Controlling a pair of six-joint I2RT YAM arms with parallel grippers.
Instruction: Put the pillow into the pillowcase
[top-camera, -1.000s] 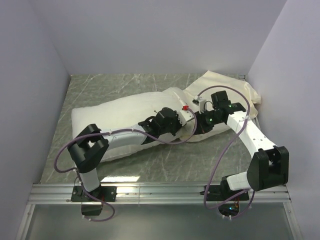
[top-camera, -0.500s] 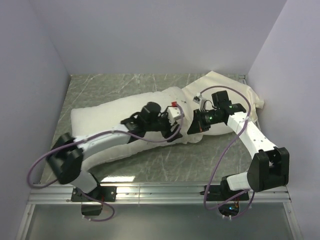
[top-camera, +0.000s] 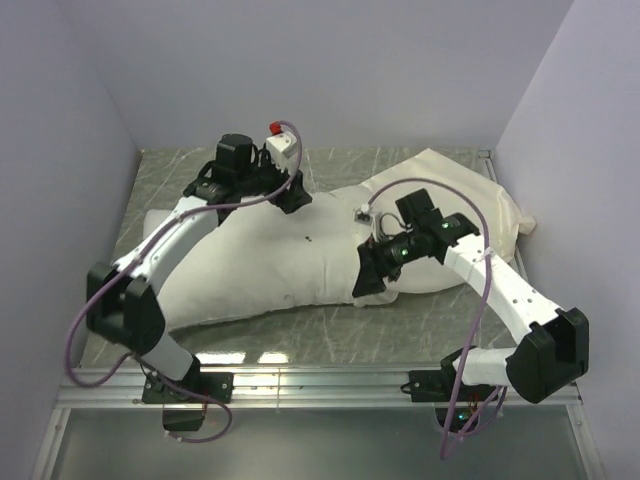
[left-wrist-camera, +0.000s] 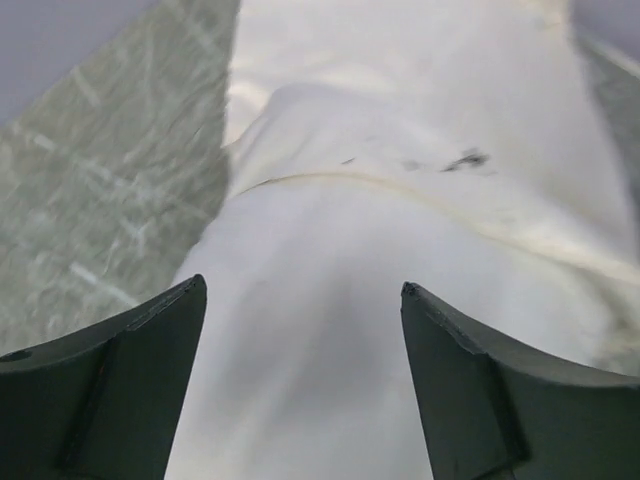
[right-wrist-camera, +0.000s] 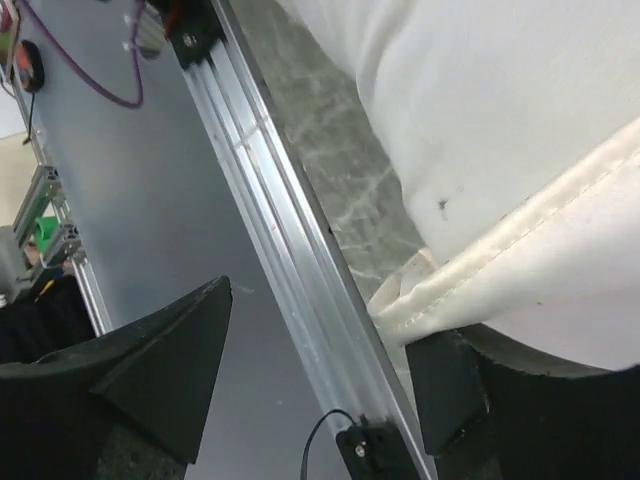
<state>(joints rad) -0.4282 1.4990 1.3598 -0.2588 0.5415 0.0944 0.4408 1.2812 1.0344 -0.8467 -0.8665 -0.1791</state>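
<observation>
Next, my left gripper brings its fingers back toward the bar and down around the pillow's front edge (top-camera: 300, 300), which lies below it, still outside the pillowcase's hem.
The white pillow (top-camera: 240, 265) lies across the table, its right end inside the cream pillowcase (top-camera: 460, 205). My left gripper (top-camera: 293, 197) hovers open over the pillow's back edge. In the left wrist view the left gripper (left-wrist-camera: 302, 288) holds nothing, with the pillow (left-wrist-camera: 300, 380) below and the pillowcase (left-wrist-camera: 420, 110) beyond its hem. My right gripper (top-camera: 365, 283) is at the front of the pillowcase mouth. In the right wrist view the right gripper (right-wrist-camera: 320, 320) is open. The pillowcase hem (right-wrist-camera: 500, 265) rests against its right finger (right-wrist-camera: 450, 390), over the pillow (right-wrist-camera: 500, 100).
Grey walls (top-camera: 60, 180) close in the marble table (top-camera: 330, 330) on the left, back and right. An aluminium rail (top-camera: 320, 380) runs along the near edge, seen close below the right gripper as the rail (right-wrist-camera: 290, 260).
Both grippers have opened. The left arm has lifted off the pillow's front and swung to its back edge. The right gripper has moved left and nearer along the pillowcase mouth.
</observation>
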